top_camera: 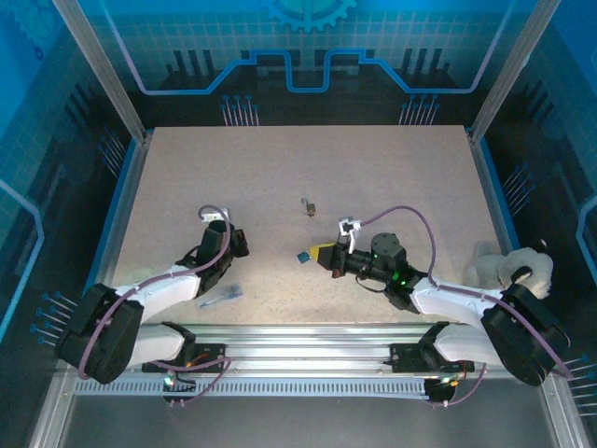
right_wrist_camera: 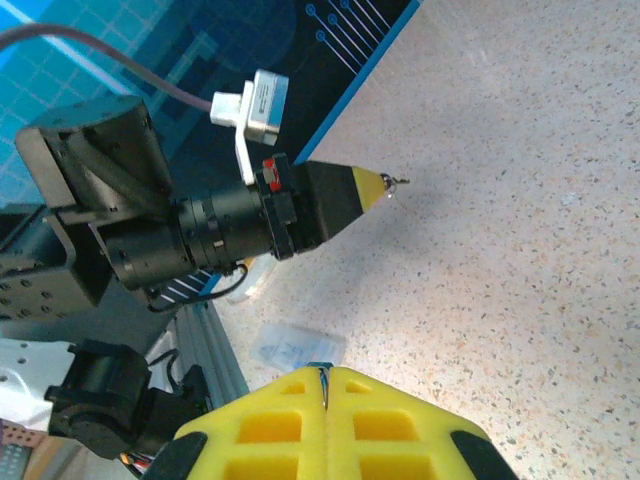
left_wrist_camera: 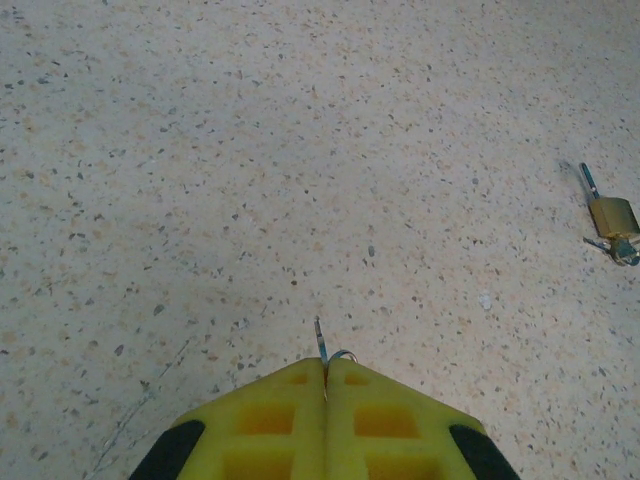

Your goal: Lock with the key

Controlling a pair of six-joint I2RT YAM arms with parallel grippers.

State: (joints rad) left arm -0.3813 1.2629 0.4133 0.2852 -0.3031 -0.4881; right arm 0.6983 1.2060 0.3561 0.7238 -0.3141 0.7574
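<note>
The small bunch of keys goes down onto the bare tabletop next, where my left gripper will release it, just below the fingers, clear of the padlock (top_camera: 309,207).
In the top view my right gripper (top_camera: 315,255) is shut on a small padlock (top_camera: 304,257), whose blue-teal body sticks out to the left of the yellow fingertips. The right wrist view shows just a teal edge of the padlock in the seam of that shut gripper (right_wrist_camera: 326,374). My left gripper (top_camera: 241,245) is shut on a thin metal sliver with a small ring (left_wrist_camera: 321,345), which pokes out ahead of its tips (left_wrist_camera: 326,364). The left gripper (right_wrist_camera: 378,187) hovers low over the table, pointing down and away from the front rail. A small brass padlock (top_camera: 309,207) lies beyond both grippers.
The brass padlock (left_wrist_camera: 612,216) lies flat at the right of the left wrist view with a small key stuck in it. A clear plastic bag (top_camera: 222,297) lies near the front rail under the left arm. A white lumpy object (top_camera: 508,266) sits at the right edge.
</note>
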